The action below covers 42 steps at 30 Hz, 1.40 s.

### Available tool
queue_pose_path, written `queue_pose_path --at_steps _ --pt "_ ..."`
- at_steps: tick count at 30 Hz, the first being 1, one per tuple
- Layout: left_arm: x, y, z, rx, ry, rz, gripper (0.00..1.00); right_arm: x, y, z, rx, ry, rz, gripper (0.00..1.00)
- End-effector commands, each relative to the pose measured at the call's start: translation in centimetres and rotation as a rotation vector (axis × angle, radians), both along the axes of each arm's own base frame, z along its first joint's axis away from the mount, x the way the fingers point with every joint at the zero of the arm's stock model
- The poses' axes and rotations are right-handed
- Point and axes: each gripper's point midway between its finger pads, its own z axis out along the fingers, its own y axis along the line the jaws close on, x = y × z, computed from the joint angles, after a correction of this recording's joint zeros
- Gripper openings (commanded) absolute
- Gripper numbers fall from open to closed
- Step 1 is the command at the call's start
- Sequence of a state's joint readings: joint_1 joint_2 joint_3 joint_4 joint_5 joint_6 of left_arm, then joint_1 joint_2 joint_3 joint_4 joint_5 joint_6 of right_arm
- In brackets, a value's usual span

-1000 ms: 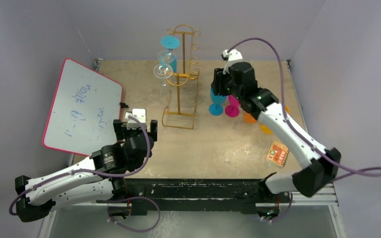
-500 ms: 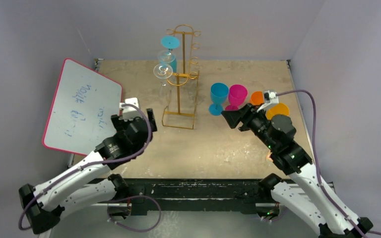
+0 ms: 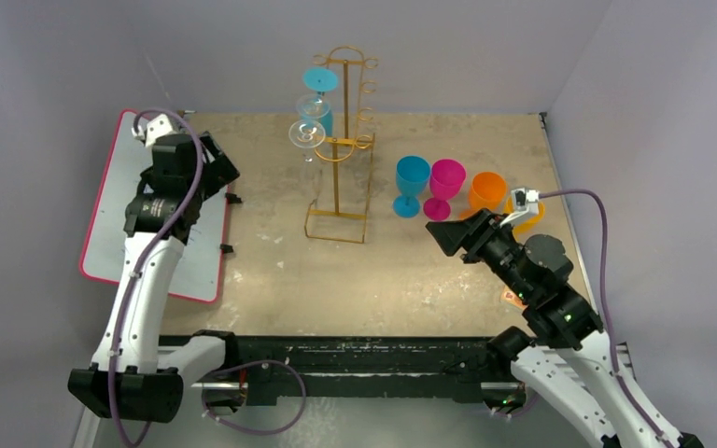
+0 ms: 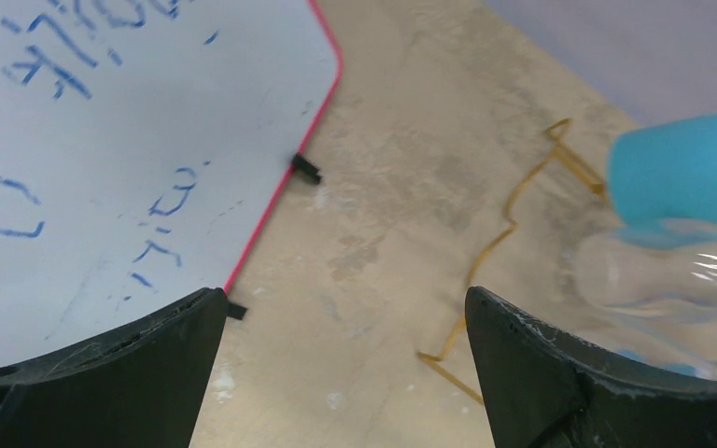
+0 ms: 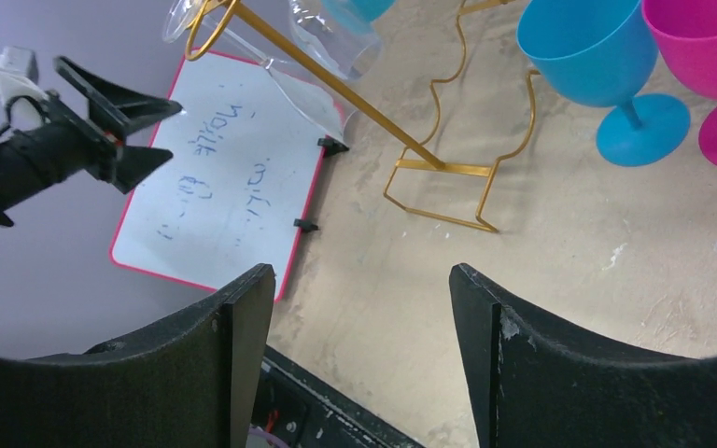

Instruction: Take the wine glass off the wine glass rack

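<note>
The robot's left gripper will next turn and move across onto the foot's protruding rim (image 3: pixel 292 135), since the upturned foot of the front clear glass is to the gripper's right in the top view.
The gold wire wine glass rack (image 3: pixel 340 149) stands at the back middle of the table. Upside down on its left hooks hang a blue wine glass (image 3: pixel 320 80) and two clear wine glasses (image 3: pixel 307 134). My left gripper (image 3: pixel 222 161) is raised over the whiteboard, left of the rack, open and empty. In the left wrist view the left gripper (image 4: pixel 343 299) frames bare table, with the rack's base wire (image 4: pixel 509 224) and a clear glass (image 4: pixel 658 280) to the right. My right gripper (image 3: pixel 448 235) hangs open and empty at the near right; the right wrist view shows the right gripper (image 5: pixel 359 275) facing the rack (image 5: pixel 448 168).
A red-edged whiteboard (image 3: pixel 112 233) lies at the left. Blue (image 3: pixel 412 177), magenta (image 3: pixel 446 180) and orange (image 3: pixel 487 190) glasses stand upright right of the rack. Another orange glass (image 3: pixel 529 211) shows behind the right arm. Grey walls close in the back and sides.
The left arm swung up and to the far left, over the whiteboard, its jaws wide. The right arm drew back from the standing glasses toward the near right and its jaws spread wider.
</note>
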<state>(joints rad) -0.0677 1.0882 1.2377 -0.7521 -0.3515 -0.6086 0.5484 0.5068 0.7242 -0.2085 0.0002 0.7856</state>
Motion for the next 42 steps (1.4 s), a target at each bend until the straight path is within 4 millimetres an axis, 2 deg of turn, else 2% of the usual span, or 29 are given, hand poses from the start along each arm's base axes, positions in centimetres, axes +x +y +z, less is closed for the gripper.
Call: queue_pose_path --at_steps 1,4,7,11,14,20,22,23,26,29,31,36,42 --pt "-0.4 -3.5 5.7 -0.116 -0.151 -0.177 1.00 -0.7 -0.5 3.1 0.066 -0.053 -0.008 0.73" --pt "0.1 -6.6 8.1 -0.222 -0.286 -0.313 1.00 -1.0 -0.2 3.2 0.058 -0.053 0.013 0.74" --pt "0.6 -8.9 9.4 -0.291 -0.298 -0.423 0.99 -1.0 -0.4 3.4 0.040 -0.064 0.013 0.74" --pt "2.0 -11.0 9.7 -0.402 -0.257 -0.487 0.91 -1.1 -0.3 3.1 0.044 -0.055 0.017 0.75" --pt "3.0 -12.3 10.7 -0.489 -0.292 -0.519 0.86 -1.2 -0.4 3.3 0.033 -0.070 0.017 0.75" --pt "5.1 -14.1 11.6 -0.609 -0.310 -0.565 0.83 -1.0 -0.3 2.3 0.016 -0.049 0.023 0.76" --pt "5.4 -14.7 11.9 -0.643 -0.320 -0.589 0.77 -0.8 -0.1 2.1 0.010 -0.041 0.025 0.76" --pt "5.5 -14.4 11.9 -0.627 -0.315 -0.580 0.74 -0.6 -0.2 2.3 0.007 -0.052 0.017 0.76" --pt "5.7 -13.2 12.2 -0.549 -0.312 -0.531 0.73 -0.4 -0.1 2.2 0.004 -0.053 0.015 0.77" --pt "5.8 -14.6 13.1 -0.604 -0.335 -0.607 0.73 -0.2 0.0 1.7 0.002 -0.037 0.014 0.77" --pt "6.1 -15.1 12.7 -0.624 -0.318 -0.626 0.72 -0.2 0.1 1.3 0.005 -0.017 0.013 0.77" --pt "6.5 -14.8 11.8 -0.600 -0.304 -0.588 0.70 -0.4 0.2 0.2 0.032 0.068 0.005 0.79" --pt "6.5 -16.5 10.9 -0.555 -0.274 -0.630 0.65 -0.1 -0.2 0.1 0.064 0.071 -0.032 0.79"
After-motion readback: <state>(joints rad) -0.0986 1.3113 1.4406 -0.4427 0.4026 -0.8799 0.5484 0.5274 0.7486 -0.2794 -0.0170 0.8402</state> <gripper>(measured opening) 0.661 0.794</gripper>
